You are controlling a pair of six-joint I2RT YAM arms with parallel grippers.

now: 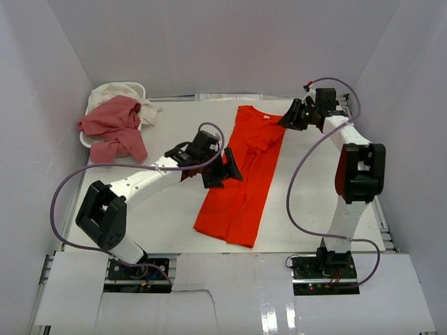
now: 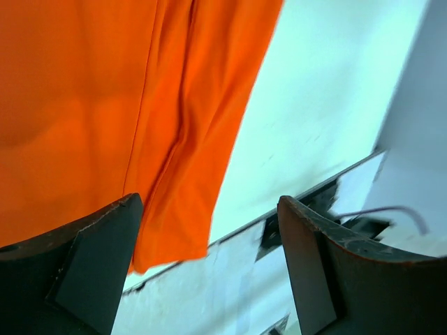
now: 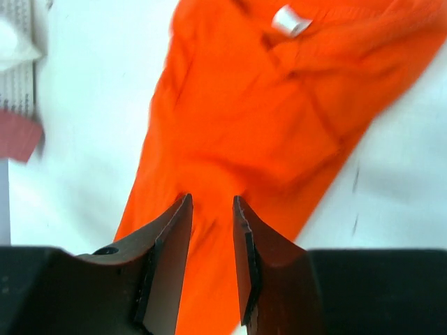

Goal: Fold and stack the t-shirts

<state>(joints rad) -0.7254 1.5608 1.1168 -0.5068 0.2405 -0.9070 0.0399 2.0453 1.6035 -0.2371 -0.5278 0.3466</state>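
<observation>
The left gripper next moves outward and down onto the orange-red t-shirt's shoulder edge nearest the basket to close, as the t-shirt's collar end lies outward.
The bright orange-red t-shirt (image 1: 241, 174) lies as a long narrow strip down the middle of the table, collar at the far end. My left gripper (image 1: 227, 167) hovers open over its left edge; in the left wrist view the orange-red t-shirt (image 2: 84, 105) fills the left side and nothing sits between the wide jaws of the left gripper (image 2: 209, 202). My right gripper (image 1: 288, 115) is by the collar end, and in its own wrist view the right gripper (image 3: 211, 199) stands narrowly open just above the orange-red t-shirt (image 3: 258, 118), gripping nothing. The dusty pink t-shirt (image 1: 115, 129) and cream-white t-shirt (image 1: 119, 91) lie crumpled at the far left.
A small white basket (image 1: 85, 139) sits under the pink and cream shirts at the far left corner. White walls close in the table on three sides. A white neck label (image 3: 290, 19) shows at the collar.
</observation>
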